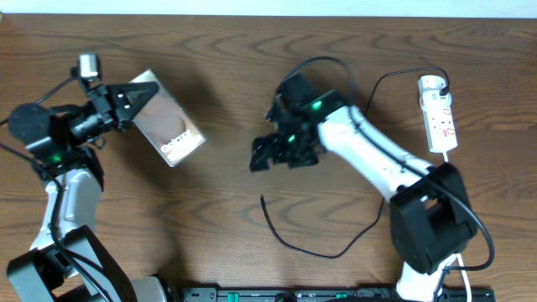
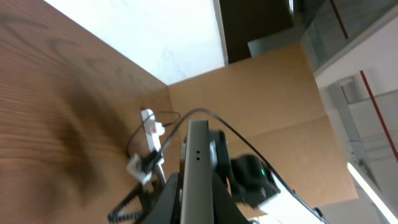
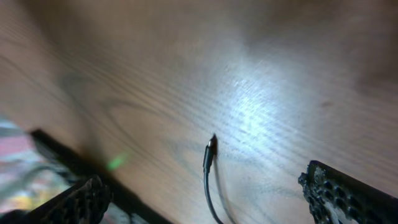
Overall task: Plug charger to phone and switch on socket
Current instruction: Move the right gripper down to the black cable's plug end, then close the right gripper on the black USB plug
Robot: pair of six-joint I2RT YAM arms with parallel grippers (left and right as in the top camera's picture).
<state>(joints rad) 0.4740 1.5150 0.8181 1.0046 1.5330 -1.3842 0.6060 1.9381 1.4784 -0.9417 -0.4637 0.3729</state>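
Observation:
The robot's right gripper next needs to lower its open fingers backward around the black body of the charger's free connector (image 1: 263,200) (image 3: 209,152), which is on the wood below the gripper and back from it.
My left gripper (image 1: 127,99) is shut on one end of the phone (image 1: 170,127), holding it lifted and tilted at the left; its brown-grey face shows "Galaxy" lettering. In the left wrist view the phone (image 2: 198,163) stands edge-on between the jaws (image 2: 198,198). My right gripper (image 1: 281,154) is open and empty, hovering above the table centre. The charger's free connector (image 1: 263,200) lies on the wood just below it, and also shows between the open fingers (image 3: 204,182) in the right wrist view (image 3: 211,147). The black cable loops right and up to the socket (image 1: 439,113).
The white power strip lies at the far right, with the black cable's white plug (image 1: 438,85) in its top end; it also shows in the left wrist view (image 2: 149,122). A black rail (image 1: 336,294) runs along the table's front edge.

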